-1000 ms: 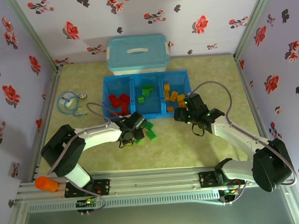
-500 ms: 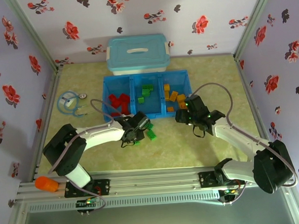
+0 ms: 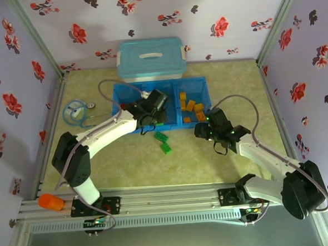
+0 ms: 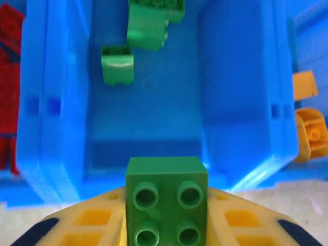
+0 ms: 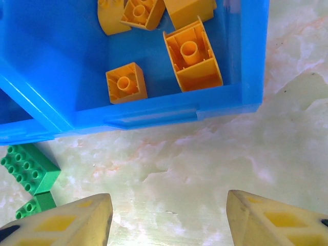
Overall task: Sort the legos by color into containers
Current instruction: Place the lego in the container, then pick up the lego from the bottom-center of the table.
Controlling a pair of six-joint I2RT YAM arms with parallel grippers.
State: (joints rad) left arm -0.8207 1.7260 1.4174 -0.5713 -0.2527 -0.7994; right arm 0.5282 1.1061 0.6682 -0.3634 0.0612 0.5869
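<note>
The dark green lego moves outward in my left gripper next, over the bottom of the tray's middle section, outward of the gripper. It gets released there, because green legos already lie inside.
My left gripper (image 3: 156, 105) hangs over the near end of the blue tray's (image 3: 129, 86) middle compartment (image 4: 154, 118), shut on a dark green eight-stud lego (image 4: 166, 202). Three green legos (image 4: 148, 25) lie at that compartment's far end. Red legos (image 4: 7, 51) fill the left compartment and orange legos (image 5: 192, 56) the right one. Two more green legos (image 3: 163, 141) lie on the table in front of the tray, and they show at the lower left edge of the right wrist view (image 5: 28, 166). My right gripper (image 5: 169, 215) is open over bare table just in front of the tray's right compartment (image 5: 154, 115).
A pale-blue lidded box (image 3: 150, 58) stands behind the tray. A blue looped tube (image 3: 77, 112) lies at the left of the table. An orange object (image 3: 50, 202) sits on the front rail. Flowered walls close in the table on three sides.
My left gripper has risen from the table in front of the tray to above the middle compartment, carrying a green lego. My right gripper has drifted slightly toward me.
</note>
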